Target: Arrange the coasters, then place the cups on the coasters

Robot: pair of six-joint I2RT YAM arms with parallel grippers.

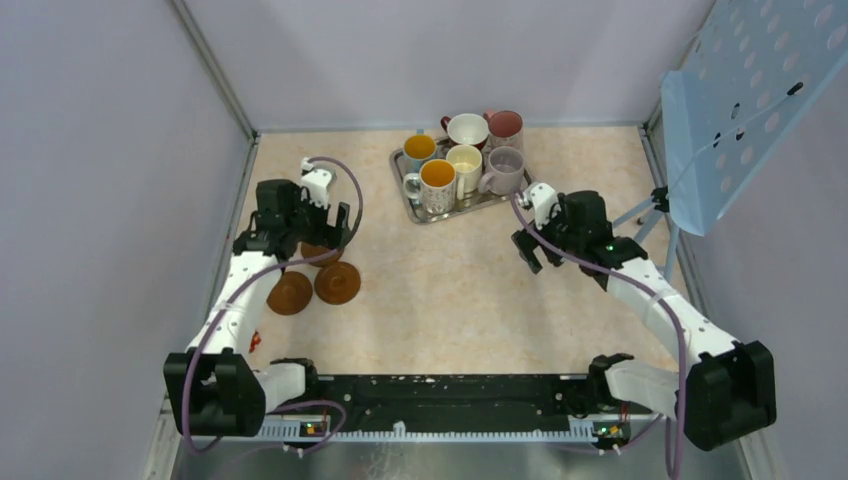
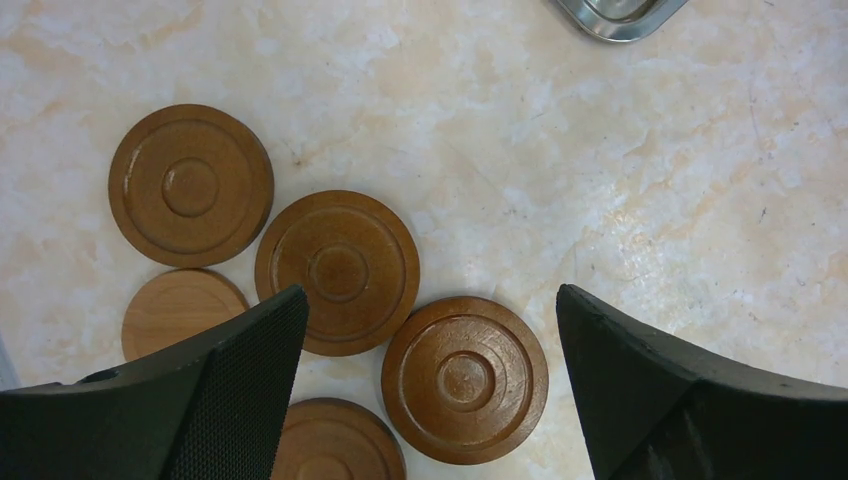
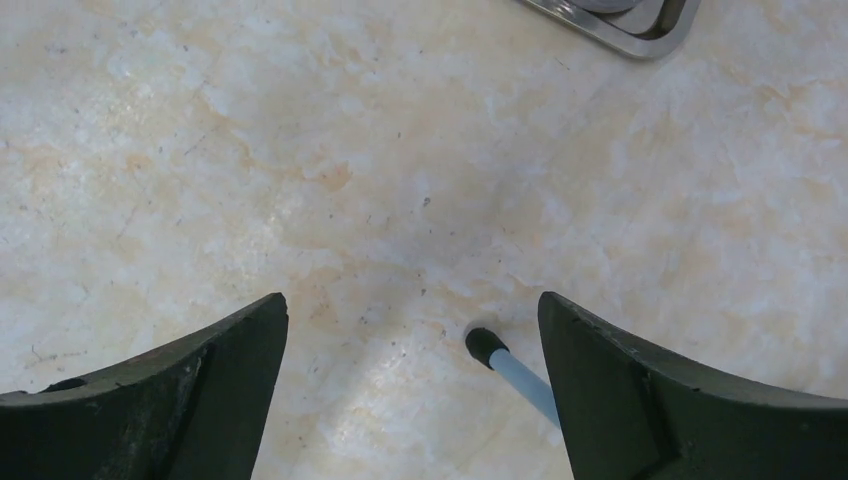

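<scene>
The right gripper moves outward and down next onto the tray's rim [image 1: 530, 173] [image 3: 686, 18] beside the lilac cup, since that rim is farther outward and lower.
Several brown coasters lie clustered at the table's left. The left wrist view shows one [image 2: 190, 185] far left, one [image 2: 337, 270] in the middle, one [image 2: 465, 378] below my open left gripper [image 2: 430, 300], a plain-faced one [image 2: 180, 310] and one [image 2: 335, 445] at the bottom edge. From above, two coasters [image 1: 290, 293] [image 1: 337, 283] show beside my left gripper [image 1: 325, 228], which hides the rest. Several cups stand on the steel tray [image 1: 415, 208]: blue [image 1: 419, 150], patterned [image 1: 437, 185], cream [image 1: 464, 165], lilac [image 1: 505, 168], red [image 1: 467, 130], maroon-pink [image 1: 505, 128]. My right gripper [image 1: 530, 250] [image 3: 412, 300] hangs open over bare table.
A light-blue perforated panel [image 1: 740, 90] on a tripod stands at the right; one leg's black foot [image 3: 485, 345] rests on the table between my right fingers. The tray's corner [image 3: 620, 25] shows at the top of the right wrist view. Grey walls enclose the table.
</scene>
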